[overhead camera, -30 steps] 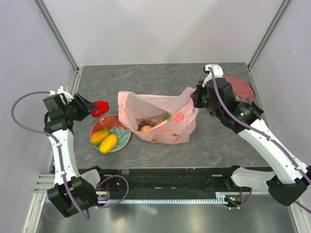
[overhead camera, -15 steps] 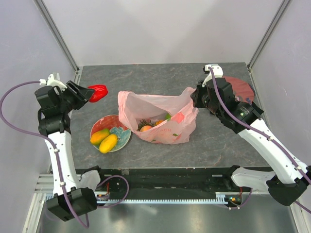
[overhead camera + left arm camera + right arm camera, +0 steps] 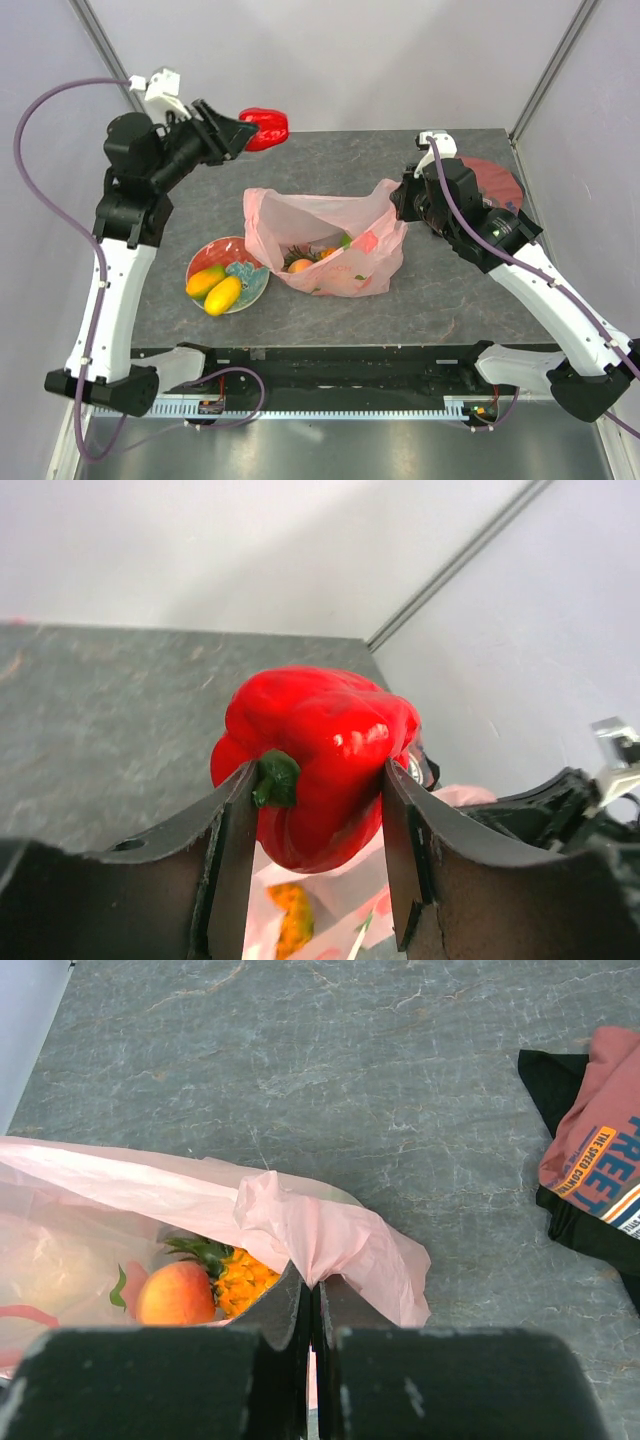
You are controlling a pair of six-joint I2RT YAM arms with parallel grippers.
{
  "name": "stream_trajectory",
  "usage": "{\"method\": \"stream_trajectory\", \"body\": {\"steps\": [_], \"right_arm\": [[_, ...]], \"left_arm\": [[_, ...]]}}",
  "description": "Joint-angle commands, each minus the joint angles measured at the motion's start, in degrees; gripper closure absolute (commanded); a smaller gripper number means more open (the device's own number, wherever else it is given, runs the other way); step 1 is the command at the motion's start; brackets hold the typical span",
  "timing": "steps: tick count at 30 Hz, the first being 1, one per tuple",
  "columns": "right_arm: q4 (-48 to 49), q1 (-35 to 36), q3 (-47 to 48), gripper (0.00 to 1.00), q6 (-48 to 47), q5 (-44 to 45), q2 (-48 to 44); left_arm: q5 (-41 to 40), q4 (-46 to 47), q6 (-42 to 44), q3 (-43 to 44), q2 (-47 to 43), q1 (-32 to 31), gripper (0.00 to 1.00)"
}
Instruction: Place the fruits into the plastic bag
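Observation:
The robot will move its left gripper down and back to let go of the pepper (image 3: 266, 126) on the peach (image 3: 300, 265), because the bag is below the gripper, to its right in the top view.
My left gripper (image 3: 250, 129) is shut on the red pepper (image 3: 266, 126) and holds it high above the table's back left; in the left wrist view the pepper (image 3: 315, 760) sits between the fingers. The pale-pink plastic bag (image 3: 325, 245) lies open mid-table, with the pineapple (image 3: 235, 1272) and the peach (image 3: 176, 1295) inside. My right gripper (image 3: 400, 200) is shut on the bag's right rim (image 3: 315, 1240) and holds it up. Two yellow mangoes (image 3: 214, 288) lie on the red plate (image 3: 250, 290).
A folded dark-red printed T-shirt (image 3: 495, 185) lies at the back right, also in the right wrist view (image 3: 595, 1160). Grey walls and metal frame posts close the table on three sides.
My left arm has lifted the pepper from low beside the plate up and to the right, towards the back of the bag. The right arm and the bag have not moved.

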Motion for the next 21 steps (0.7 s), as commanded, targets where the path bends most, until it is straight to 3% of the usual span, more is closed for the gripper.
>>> {"method": "stream_trajectory", "body": {"steps": [1, 5, 10, 15, 21], "right_arm": [[0.5, -0.2, 2.3, 1.00, -0.2, 0.6, -0.6], [0.5, -0.2, 2.9, 1.00, -0.2, 1.3, -0.6], [0.4, -0.2, 2.9, 1.00, -0.5, 2.0, -0.9], [0.4, -0.2, 2.5, 1.00, -0.5, 2.0, -0.7], [0.5, -0.2, 3.1, 1.00, -1.1, 2.5, -0.6]], "left_arm": [[-3.1, 2.6, 5.4, 5.4, 4.3, -8.3, 0.81], [-0.5, 2.5, 9.3, 0.9, 7.0, -17.5, 0.81], [1.9, 1.1, 15.1, -4.7, 6.1, -24.2, 0.81], [-0.4, -4.9, 17.2, -9.5, 3.3, -26.2, 0.81], [-9.1, -9.0, 17.8, -15.9, 1.4, -26.3, 0.81]]}}
